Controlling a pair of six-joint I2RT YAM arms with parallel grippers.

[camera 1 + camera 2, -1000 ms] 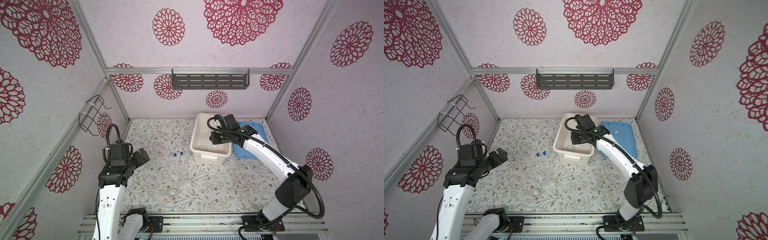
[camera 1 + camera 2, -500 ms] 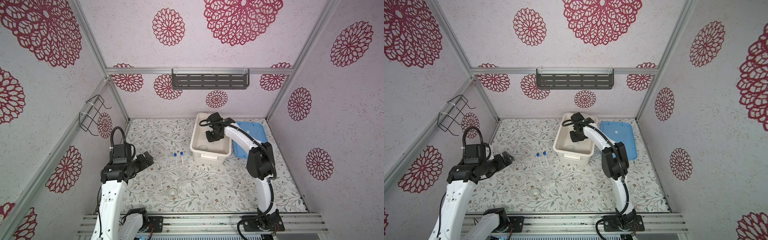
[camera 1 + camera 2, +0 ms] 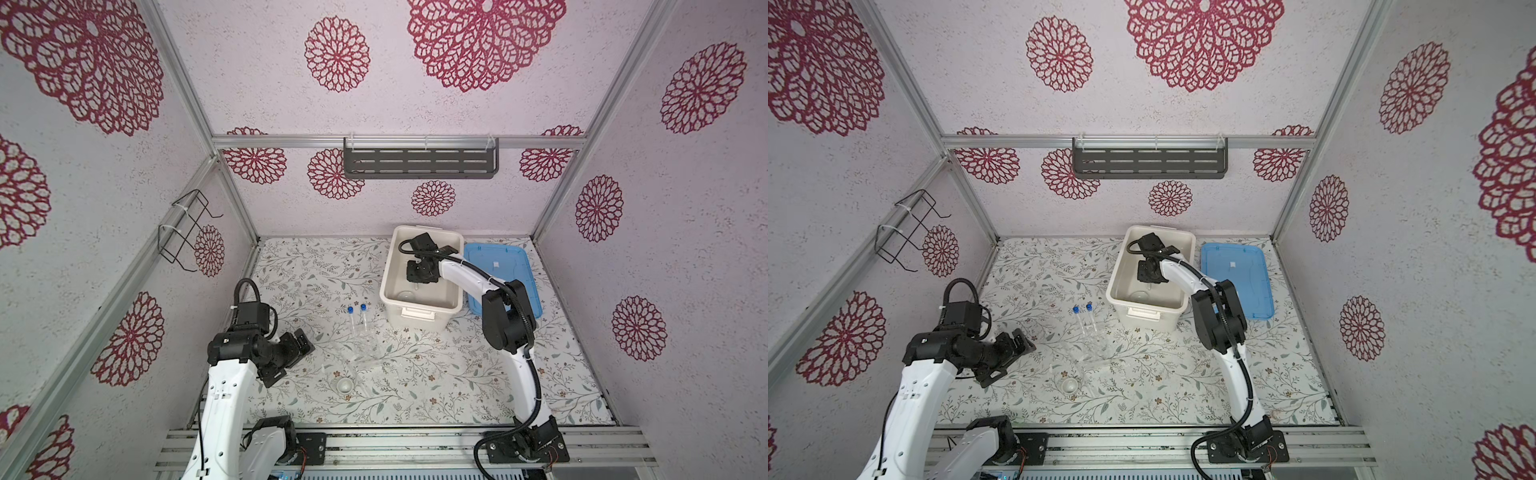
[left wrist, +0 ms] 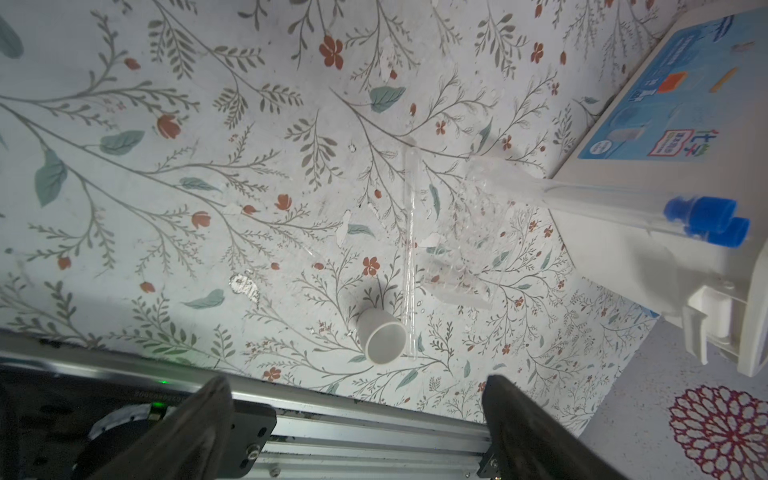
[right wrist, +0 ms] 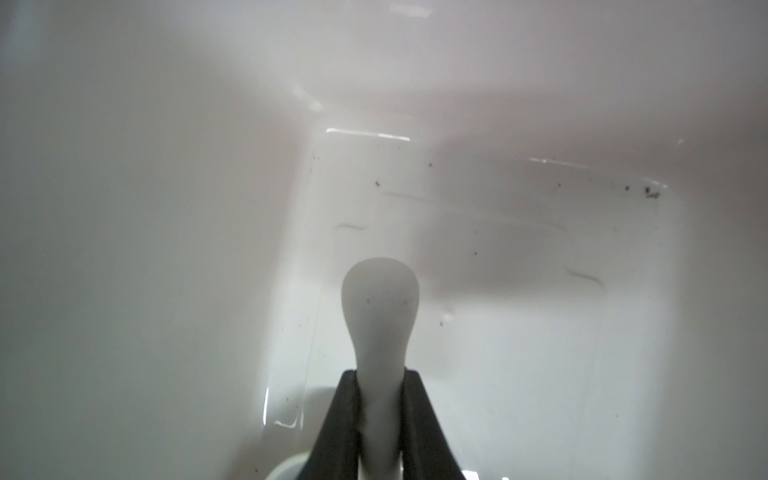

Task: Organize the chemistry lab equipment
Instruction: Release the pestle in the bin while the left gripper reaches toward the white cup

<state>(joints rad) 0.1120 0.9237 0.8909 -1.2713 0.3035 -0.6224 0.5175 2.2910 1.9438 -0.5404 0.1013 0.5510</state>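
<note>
The robot's right gripper should next move down toward the tub's side nearest the tube stand and release the pestle (image 5: 379,316) on the tub's bottom beside it, because that part of the bottom is empty.
Two slim clear tubes with blue caps (image 3: 357,318) (image 4: 702,216) stand in the clear tube stand (image 3: 365,349) (image 4: 469,232) mid-table. The smaller white dish (image 3: 344,386) (image 4: 382,336) lies nearer the front rail. My left gripper (image 3: 291,359) (image 4: 357,386) hangs open and empty, left of the dish. My right gripper (image 3: 419,282) (image 5: 379,374) reaches down inside the large white tub (image 3: 419,309) and is shut on the white pestle (image 5: 379,316). The white bowl (image 3: 405,296) sits on the tub floor near its front wall.
The blue lid (image 3: 503,266) lies flat right of the tub. A clear rod (image 4: 409,249) lies between dish and stand. A dark shelf (image 3: 419,162) hangs on the back wall, a wire basket (image 3: 187,228) on the left wall. The front rail (image 3: 374,440) edges the table.
The right arm's elbow swung in toward the tub while its gripper went down into the tub with the pestle. The left gripper came toward the front, nearer the small dish, still open.
</note>
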